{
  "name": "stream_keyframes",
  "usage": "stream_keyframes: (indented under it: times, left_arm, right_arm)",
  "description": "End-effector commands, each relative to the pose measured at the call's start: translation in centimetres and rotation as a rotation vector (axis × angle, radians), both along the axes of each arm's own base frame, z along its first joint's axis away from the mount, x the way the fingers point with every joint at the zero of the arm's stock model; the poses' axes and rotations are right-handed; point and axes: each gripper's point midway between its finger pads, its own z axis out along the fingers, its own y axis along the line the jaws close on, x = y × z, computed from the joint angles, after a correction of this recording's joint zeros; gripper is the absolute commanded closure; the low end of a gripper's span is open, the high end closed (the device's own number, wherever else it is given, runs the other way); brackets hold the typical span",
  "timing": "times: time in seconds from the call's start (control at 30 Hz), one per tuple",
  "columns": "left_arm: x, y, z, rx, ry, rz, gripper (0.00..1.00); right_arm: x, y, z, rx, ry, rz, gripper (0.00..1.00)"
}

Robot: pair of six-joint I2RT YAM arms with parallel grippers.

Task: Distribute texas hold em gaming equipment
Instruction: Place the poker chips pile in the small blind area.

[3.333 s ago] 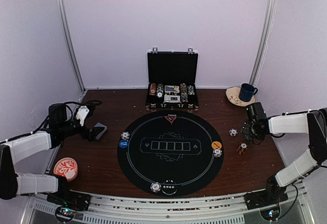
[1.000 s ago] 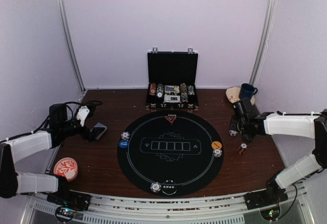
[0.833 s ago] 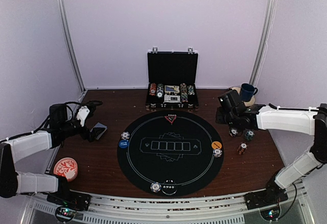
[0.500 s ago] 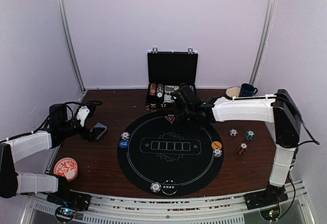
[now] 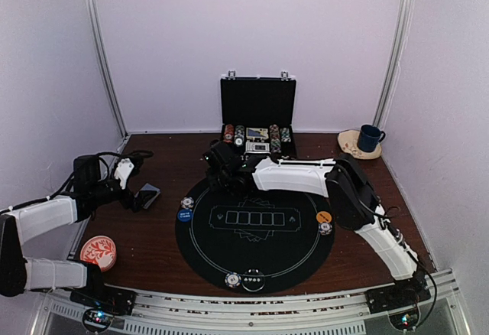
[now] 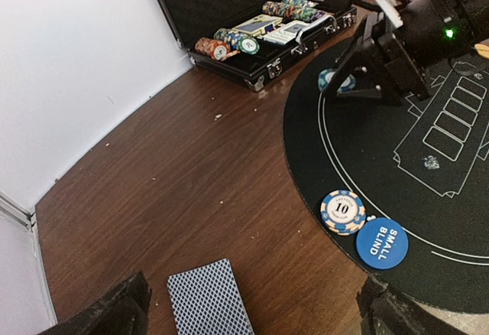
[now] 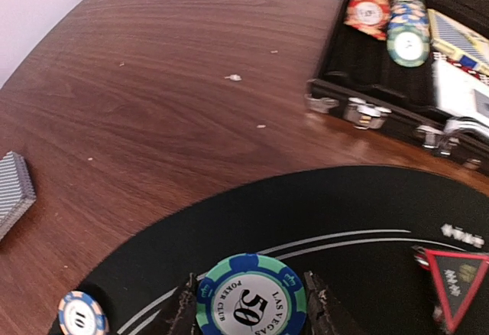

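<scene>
I should lower my right gripper and move it toward the white chip at the edge of the mat. There is bare mat beside it, with room for the poker chip I am holding.
My right gripper reaches across to the far left part of the black mat. It is shut on a teal and blue "50" poker chip, held edge to edge just above the mat; the chip also shows in the left wrist view. My left gripper is open over the table, its fingers either side of a grey-blue-backed card deck. A white "10" chip and a blue button disc lie at the mat's left edge. A red triangle marker lies at the mat's far edge.
The open black briefcase with chip rows stands behind the mat. A red-and-white dish sits near left. A blue mug stands far right. An orange disc with a chip, and a chip beside a dark disc, lie on the mat.
My right arm has swung from the table's right side, by the loose chips, across to the mat's far left. The left arm and the deck have not moved.
</scene>
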Motion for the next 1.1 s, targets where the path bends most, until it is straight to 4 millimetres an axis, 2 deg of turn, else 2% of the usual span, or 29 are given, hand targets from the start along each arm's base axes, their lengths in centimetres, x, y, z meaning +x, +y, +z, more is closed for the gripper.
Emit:
stream_keyframes:
  times: [0.0,0.23,0.47,1.07]
  left_arm:
    - [0.2,-0.2,1.0,0.0,-0.052,-0.011,0.02]
    - [0.3,-0.2,1.0,0.001,-0.053,-0.012,0.02]
    - [0.3,-0.2,0.9,0.001,-0.05,-0.012,0.02]
    - [0.3,-0.2,0.6,0.002,-0.044,-0.013,0.02]
  right_arm:
    - [-0.5,3.3,0.3,0.05,-0.013,0.092,0.62]
    - [-1.0,4.1,-2.0,0.0,-0.011,0.167,0.62]
    - [-2.2,5.6,-2.4,-0.01,-0.032,0.251,0.61]
    - [-2.3,7.3,-3.9,0.051,-0.02,0.276,0.61]
